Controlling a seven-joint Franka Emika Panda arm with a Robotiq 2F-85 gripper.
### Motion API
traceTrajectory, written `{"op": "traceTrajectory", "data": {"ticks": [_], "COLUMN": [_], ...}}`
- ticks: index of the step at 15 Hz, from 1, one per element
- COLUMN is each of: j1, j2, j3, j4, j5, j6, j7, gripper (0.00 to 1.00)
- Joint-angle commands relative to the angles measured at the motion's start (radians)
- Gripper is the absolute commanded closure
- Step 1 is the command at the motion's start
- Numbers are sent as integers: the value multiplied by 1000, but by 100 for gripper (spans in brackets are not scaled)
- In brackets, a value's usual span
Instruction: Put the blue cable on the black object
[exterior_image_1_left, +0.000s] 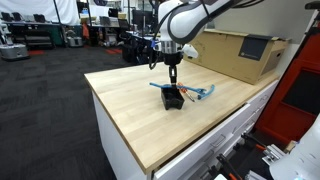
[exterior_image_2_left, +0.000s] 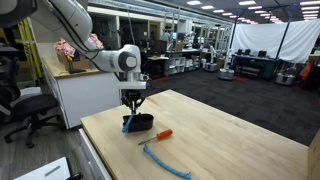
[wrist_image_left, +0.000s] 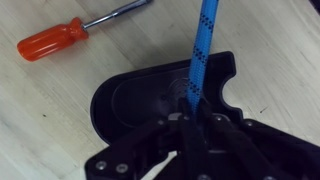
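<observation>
The gripper needs to stay over the black object (wrist_image_left: 167, 95) next and open to drop the blue cable onto it, since the cable already runs across the black object's rim.
The black object (wrist_image_left: 140, 100) is a squat rounded holder on the wooden table, seen in both exterior views (exterior_image_1_left: 173, 98) (exterior_image_2_left: 142, 121). My gripper (wrist_image_left: 190, 115) hangs right above it (exterior_image_1_left: 172, 72) (exterior_image_2_left: 133, 103), shut on the blue cable (wrist_image_left: 205, 50). In the wrist view the cable runs from the jaws across the holder's rim and out of the frame's top. In both exterior views a blue piece shows beside the holder (exterior_image_2_left: 128, 124) (exterior_image_1_left: 160, 86), and more cable lies on the table (exterior_image_2_left: 165, 160) (exterior_image_1_left: 203, 92).
An orange-handled screwdriver (wrist_image_left: 55, 40) (exterior_image_2_left: 158, 135) lies on the table close to the holder. A big cardboard box (exterior_image_1_left: 240, 50) stands at the back of the table. The table edge (exterior_image_1_left: 150, 160) and white drawers are in front.
</observation>
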Motion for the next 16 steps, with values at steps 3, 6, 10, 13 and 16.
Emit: {"op": "traceTrajectory", "data": {"ticks": [3, 6, 10, 13, 16], "j1": [2, -6, -26, -41, -55], "j2": [147, 192, 147, 90, 35], "j3": [11, 10, -4, -21, -33], "j4": [141, 185, 155, 127, 114], "j5": [-66, -68, -73, -88, -102], "j6": [-8, -23, -8, -13, -48], "j7": [-25, -38, -31, -16, -37], "gripper": [97, 63, 35, 16, 0]}}
